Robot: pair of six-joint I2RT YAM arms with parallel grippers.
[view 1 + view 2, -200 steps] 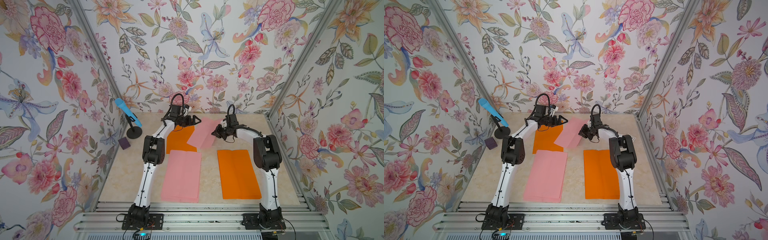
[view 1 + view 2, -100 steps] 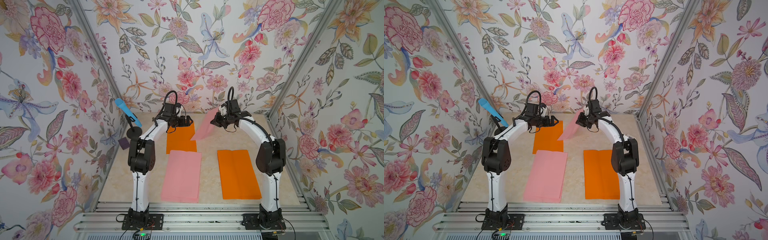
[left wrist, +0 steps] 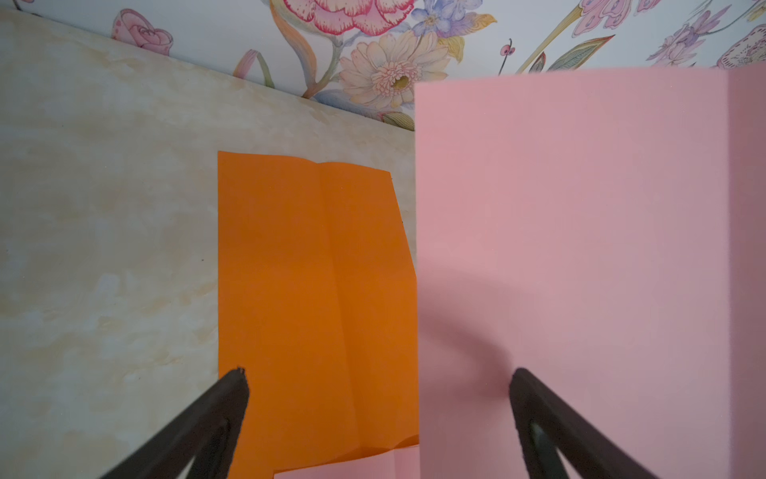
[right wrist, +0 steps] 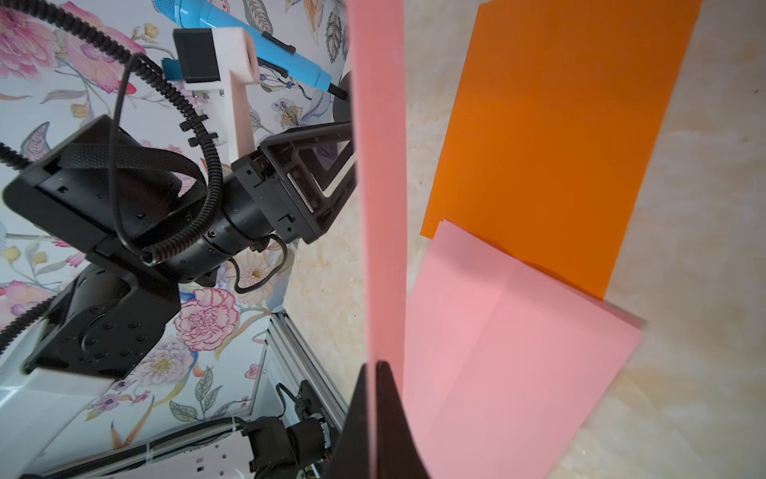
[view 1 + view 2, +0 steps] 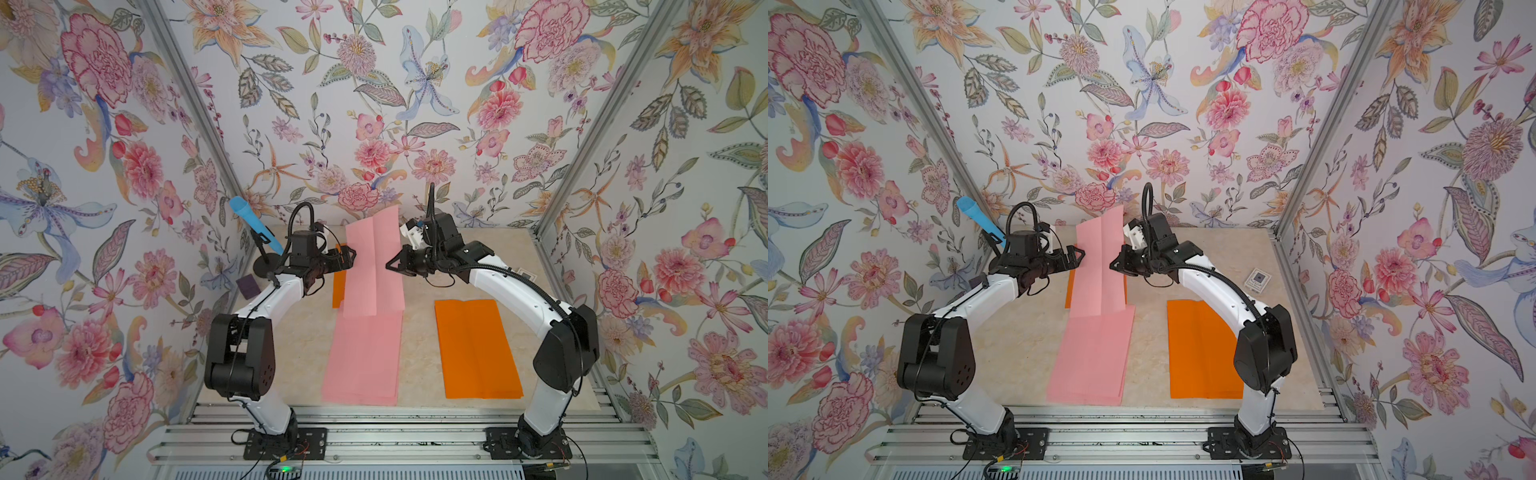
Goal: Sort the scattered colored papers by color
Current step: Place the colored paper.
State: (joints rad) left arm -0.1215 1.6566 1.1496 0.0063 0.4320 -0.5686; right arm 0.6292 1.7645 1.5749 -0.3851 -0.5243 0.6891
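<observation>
My right gripper should move back and down next, over the pink stack (image 5: 363, 357) (image 4: 497, 352), to release the edge of the light pink paper, because that stack is below it and closer to my base.
My right gripper (image 5: 390, 266) (image 4: 375, 367) is shut on the edge of a light pink paper (image 5: 374, 266) (image 5: 1100, 266), which hangs upright above the table. My left gripper (image 5: 351, 255) (image 3: 377, 373) stands open at that sheet's other edge, and the pink paper (image 3: 580, 249) rises just ahead of its spread fingers. A pink stack (image 5: 363, 357) (image 4: 497, 352) lies flat at the front centre. An orange stack (image 5: 478, 349) lies at the front right. A single orange sheet (image 3: 311, 290) (image 4: 559, 145) lies at the back, mostly hidden behind the held paper in both top views.
A blue microphone (image 5: 253, 224) on a black stand stands at the back left, with a small purple block (image 5: 248, 286) beside it. A white printed card (image 5: 1257, 280) lies at the back right. Flowered walls close in three sides.
The right gripper has raised the pink paper off the table at the back, and it now hangs upright. The left gripper has drawn back a little, still open.
</observation>
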